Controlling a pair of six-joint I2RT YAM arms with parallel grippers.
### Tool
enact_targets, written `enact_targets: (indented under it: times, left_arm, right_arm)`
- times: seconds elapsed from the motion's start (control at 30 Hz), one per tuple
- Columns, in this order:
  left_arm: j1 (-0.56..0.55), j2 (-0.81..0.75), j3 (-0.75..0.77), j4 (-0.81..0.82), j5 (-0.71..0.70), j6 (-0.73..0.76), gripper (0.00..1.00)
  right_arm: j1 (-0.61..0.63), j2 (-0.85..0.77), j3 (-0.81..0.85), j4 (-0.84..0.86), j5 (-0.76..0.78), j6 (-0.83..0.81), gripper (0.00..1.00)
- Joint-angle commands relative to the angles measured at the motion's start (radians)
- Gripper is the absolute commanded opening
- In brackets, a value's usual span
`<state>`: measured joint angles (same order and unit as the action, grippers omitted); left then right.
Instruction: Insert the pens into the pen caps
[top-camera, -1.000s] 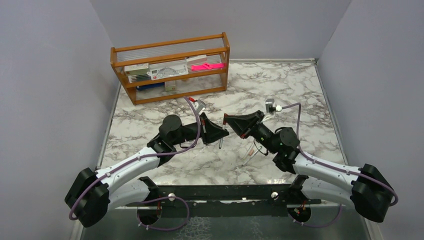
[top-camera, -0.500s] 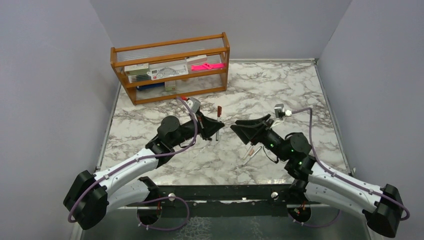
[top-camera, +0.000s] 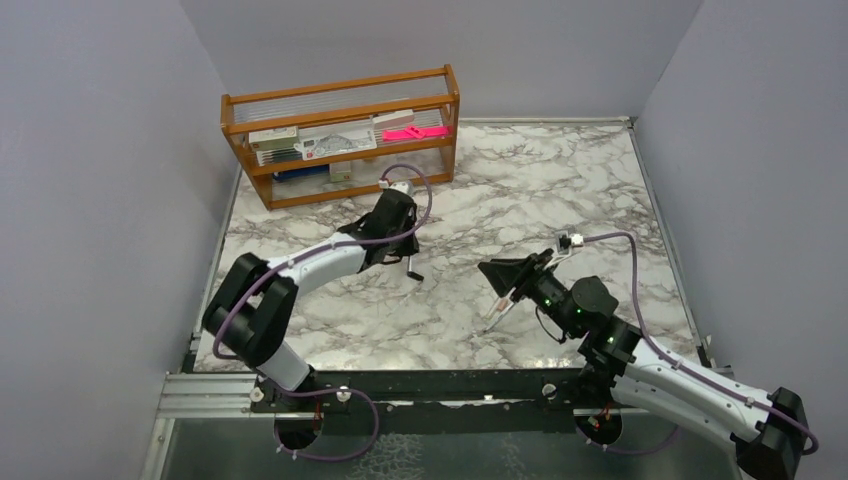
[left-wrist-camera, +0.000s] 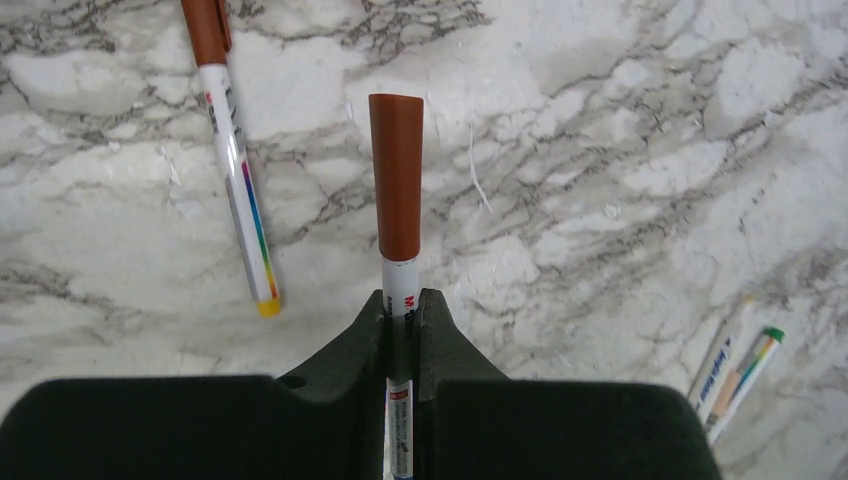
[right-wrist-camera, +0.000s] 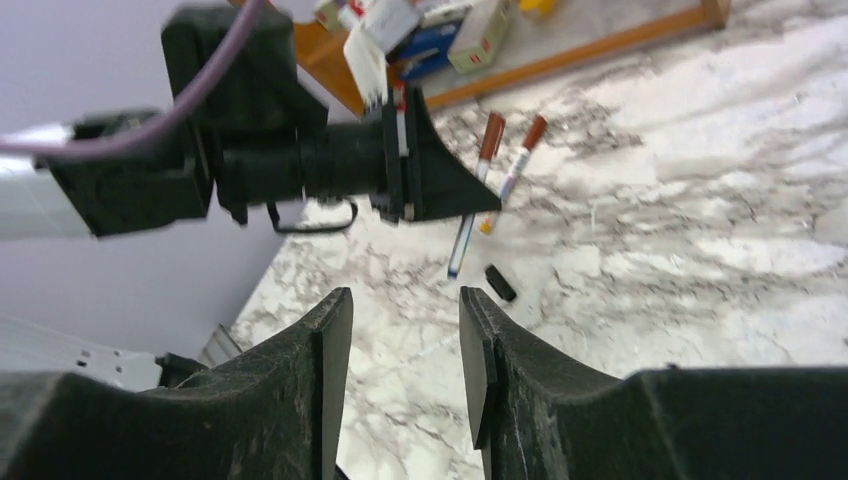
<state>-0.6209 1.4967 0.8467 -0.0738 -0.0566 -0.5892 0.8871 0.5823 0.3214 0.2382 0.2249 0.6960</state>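
Observation:
My left gripper lowers the white pen onto the marble beside the second capped pen and releases it next, since the red-brown cap already sits on it.
My left gripper (left-wrist-camera: 402, 300) is shut on a white pen (left-wrist-camera: 400, 285) that wears a red-brown cap (left-wrist-camera: 397, 175); cap and pen stick up past the fingertips above the marble. In the top view that gripper (top-camera: 404, 246) is near the wooden rack. A second capped pen (left-wrist-camera: 238, 190) with a yellow end lies on the marble to its left. A loose black cap (right-wrist-camera: 498, 282) lies on the table, also in the top view (top-camera: 414, 274). My right gripper (right-wrist-camera: 405, 330) is open and empty, right of centre in the top view (top-camera: 492, 270). Two uncapped pens (top-camera: 500, 306) lie just below it.
A wooden rack (top-camera: 340, 140) with boxed stationery and a pink item stands at the back left. Grey walls close in the table on three sides. The two uncapped pens also show at the lower right of the left wrist view (left-wrist-camera: 735, 375).
The grippers were close together at centre; they have parted. My left arm has swung back toward the rack with the capped pen. My right arm has drawn back toward me, open.

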Motion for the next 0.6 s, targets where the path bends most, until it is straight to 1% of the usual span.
enact_targets:
  times: [0.0, 0.2, 0.33, 0.47, 0.57]
  left_arm:
    - [0.004, 0.151, 0.173, -0.158, -0.098, -0.019, 0.0]
    - [0.009, 0.28, 0.251, -0.178, -0.123, -0.016, 0.0]
    - [0.014, 0.324, 0.277, -0.187, -0.143, -0.018, 0.01]
    - [0.024, 0.368, 0.306, -0.181, -0.129, -0.021, 0.06]
    - [0.027, 0.386, 0.317, -0.166, -0.115, -0.025, 0.11]
  right_arm:
    - [0.004, -0.008, -0.057, -0.034, 0.016, 0.044, 0.42]
    - [0.004, -0.017, -0.082, -0.041, 0.02, 0.047, 0.41]
    - [0.004, 0.002, -0.075, -0.05, 0.013, 0.032, 0.41]
    - [0.003, 0.053, -0.064, -0.062, 0.011, -0.002, 0.41]
    - [0.004, 0.12, -0.009, -0.175, 0.05, -0.009, 0.41]
